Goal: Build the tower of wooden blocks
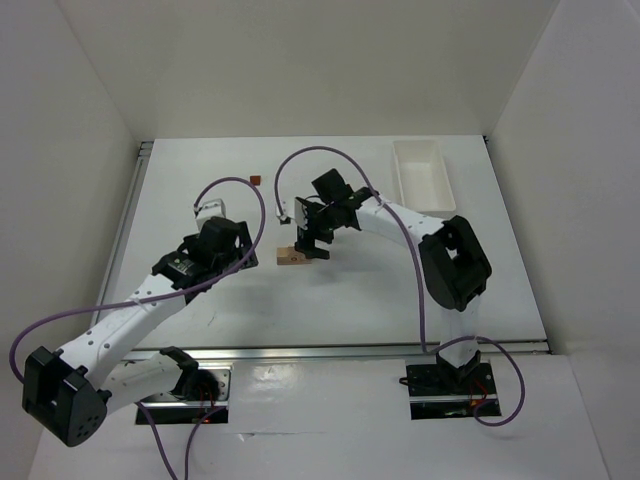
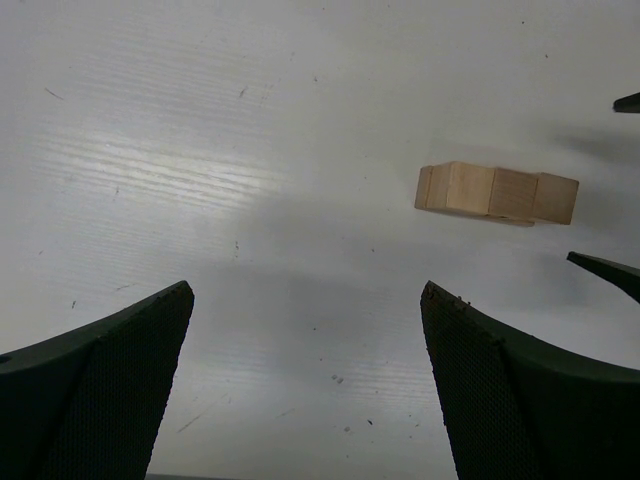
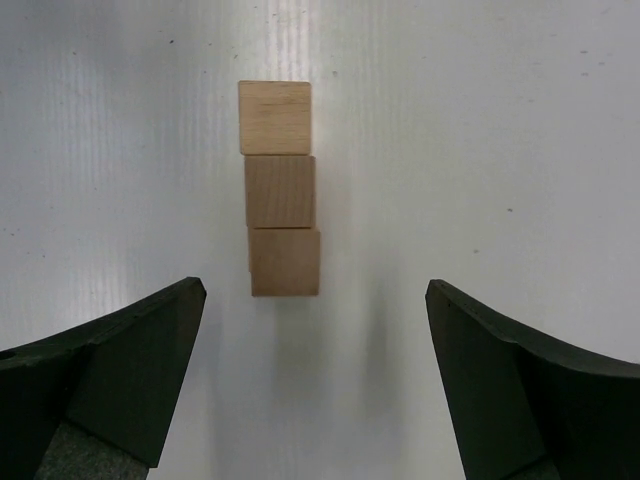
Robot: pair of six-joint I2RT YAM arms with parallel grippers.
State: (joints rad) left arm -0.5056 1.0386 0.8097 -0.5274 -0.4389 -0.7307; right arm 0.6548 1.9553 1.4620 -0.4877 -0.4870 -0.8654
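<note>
I will next move my right gripper away from the row of blocks, outward and to the right in the top view, then down beside the white tray, because those blocks already touch.
Three pale and tan wooden blocks [image 3: 280, 190] lie touching in a row on the white table. They also show in the top view [image 1: 290, 257] and in the left wrist view [image 2: 495, 193]. My right gripper [image 3: 315, 300] is open and empty just above the near end of the row, with the blocks ahead of its fingers; in the top view the right gripper [image 1: 312, 245] hangs right beside the blocks. My left gripper [image 2: 305, 300] is open and empty over bare table, left of the blocks. A single red block [image 1: 255, 180] sits apart at the back.
A white rectangular tray [image 1: 422, 175] stands at the back right. The right gripper's fingertips [image 2: 605, 268] show at the right edge of the left wrist view. White walls close in the table on three sides.
</note>
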